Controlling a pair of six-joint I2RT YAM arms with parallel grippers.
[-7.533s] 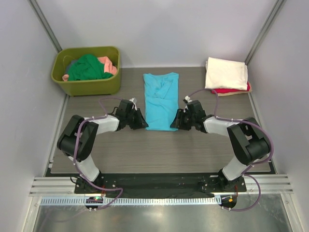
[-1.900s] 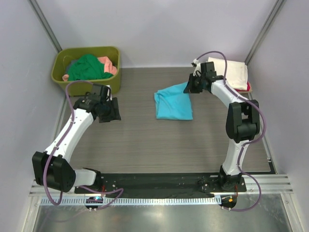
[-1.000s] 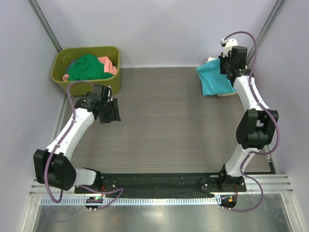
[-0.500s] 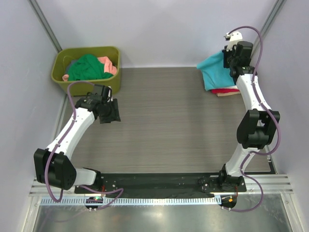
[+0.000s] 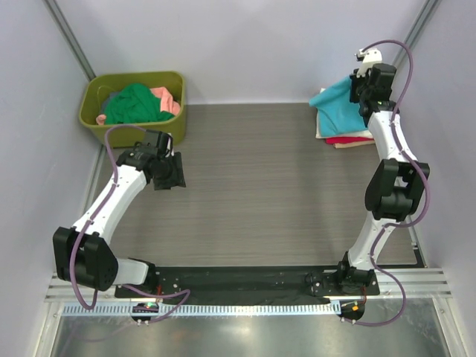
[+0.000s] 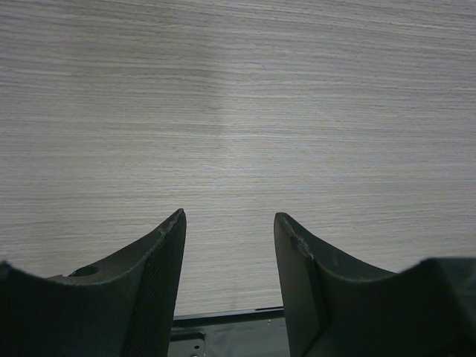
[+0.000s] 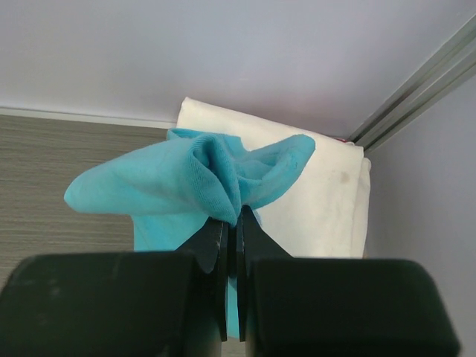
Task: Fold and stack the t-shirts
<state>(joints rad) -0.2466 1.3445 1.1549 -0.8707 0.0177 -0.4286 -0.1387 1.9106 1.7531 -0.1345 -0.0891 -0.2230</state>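
The turquoise-blue cloth goes down with my right gripper toward the right in the wrist view next, where the cream-white t-shirt (image 7: 327,190) lies bare below, and the gripper releases.
A folded turquoise-blue t-shirt (image 5: 340,110) (image 7: 186,182) hangs bunched from my right gripper (image 5: 366,88) (image 7: 236,217), which is shut on its cloth. It drapes over the stack at the back right, where a cream-white t-shirt (image 5: 323,126) (image 7: 327,190) lies on a red one (image 5: 351,140). Dark green (image 5: 134,104) and salmon-pink (image 5: 168,100) t-shirts lie in the olive tub (image 5: 134,132). My left gripper (image 5: 172,172) (image 6: 229,223) hovers open over bare table at the left, holding nothing.
The olive tub sits in the back left corner. Grey walls and metal frame posts (image 5: 68,36) close in the back and sides. A black base rail (image 5: 238,279) runs along the near edge of the wood-grain table (image 5: 245,186).
My right gripper carried the turquoise t-shirt further back and right, over the cream-white and red stack. The left arm has moved up and to the left.
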